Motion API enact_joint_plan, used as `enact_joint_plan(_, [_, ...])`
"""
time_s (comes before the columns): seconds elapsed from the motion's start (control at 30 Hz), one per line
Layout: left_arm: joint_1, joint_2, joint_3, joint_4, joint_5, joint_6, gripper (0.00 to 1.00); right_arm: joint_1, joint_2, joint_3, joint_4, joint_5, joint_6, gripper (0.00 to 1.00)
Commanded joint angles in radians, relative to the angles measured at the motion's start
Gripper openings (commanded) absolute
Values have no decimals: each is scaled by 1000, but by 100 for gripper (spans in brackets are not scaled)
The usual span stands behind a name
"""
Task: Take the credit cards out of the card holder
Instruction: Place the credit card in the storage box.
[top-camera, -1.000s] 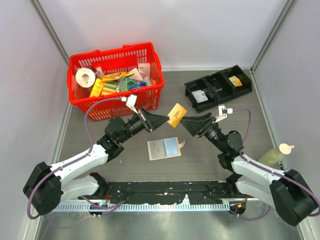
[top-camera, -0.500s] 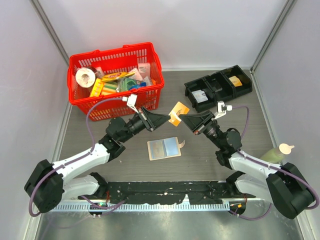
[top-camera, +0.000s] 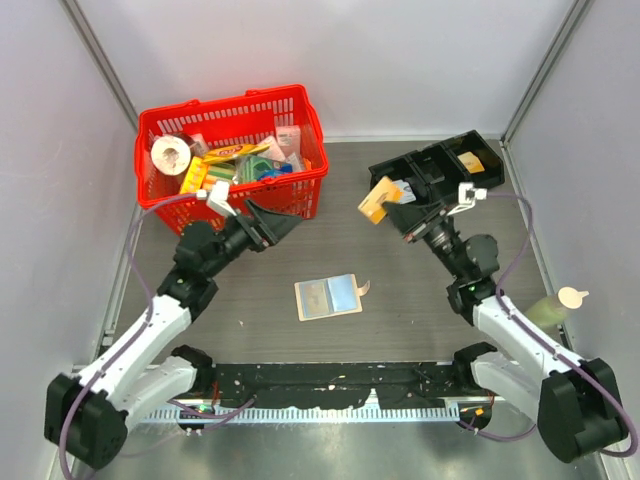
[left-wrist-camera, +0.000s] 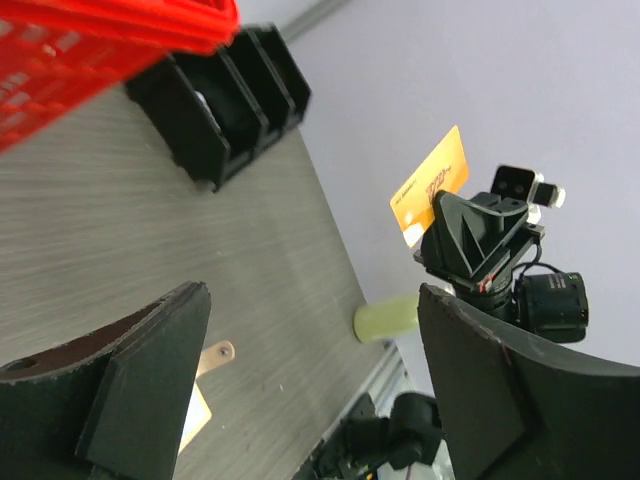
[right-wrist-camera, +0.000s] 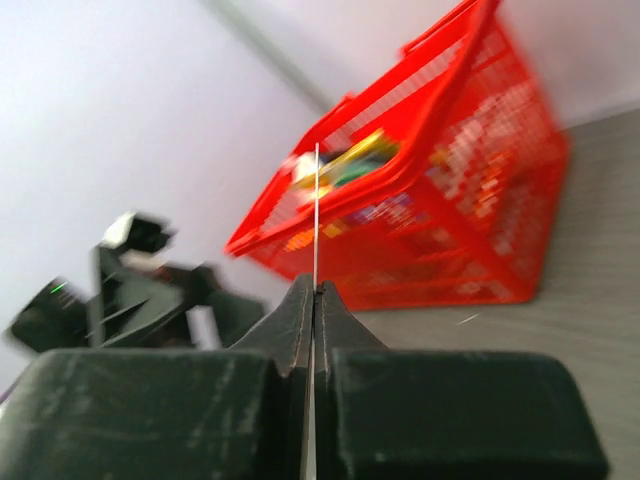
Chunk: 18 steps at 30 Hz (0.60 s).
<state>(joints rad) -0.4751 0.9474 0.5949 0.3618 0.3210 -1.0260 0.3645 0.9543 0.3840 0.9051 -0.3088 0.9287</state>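
The section of the black tray with another yellow card is below the robot's right gripper and to its right in the top view, so the gripper needs to move across there, go down and release.
A yellow-orange credit card (top-camera: 376, 199) is held in the air, my right gripper (top-camera: 393, 208) shut on its edge, just left of the black tray. In the right wrist view the card (right-wrist-camera: 316, 200) shows edge-on, pinched between the closed fingers of that gripper (right-wrist-camera: 315, 290). The tan card holder (top-camera: 328, 296) lies unfolded on the table, its pale blue sleeves facing up, apart from both grippers. My left gripper (top-camera: 277, 222) stands open and empty near the basket's front. From the left wrist view its wide-apart gripper (left-wrist-camera: 310, 295) frames the card (left-wrist-camera: 430, 190) far off.
A red basket (top-camera: 160, 205) full of items stands at the back left. A black three-part tray (top-camera: 440, 170) sits at the back right, behind the held card. A pale green bottle (top-camera: 553, 306) stands by the right wall.
My right gripper shut on the card while the left one opened and let it go. The right arm carried the card right and back toward the tray; the left arm drew back left.
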Motion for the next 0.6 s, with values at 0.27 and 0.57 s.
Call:
enact_joint_plan(0.27, [61, -225, 356, -837, -312, 618, 95, -479, 239, 346, -465, 40, -191, 1])
enact_joint_plan(0.57, [61, -222, 295, -879, -531, 793, 96, -679, 670, 746, -497, 70, -244, 1])
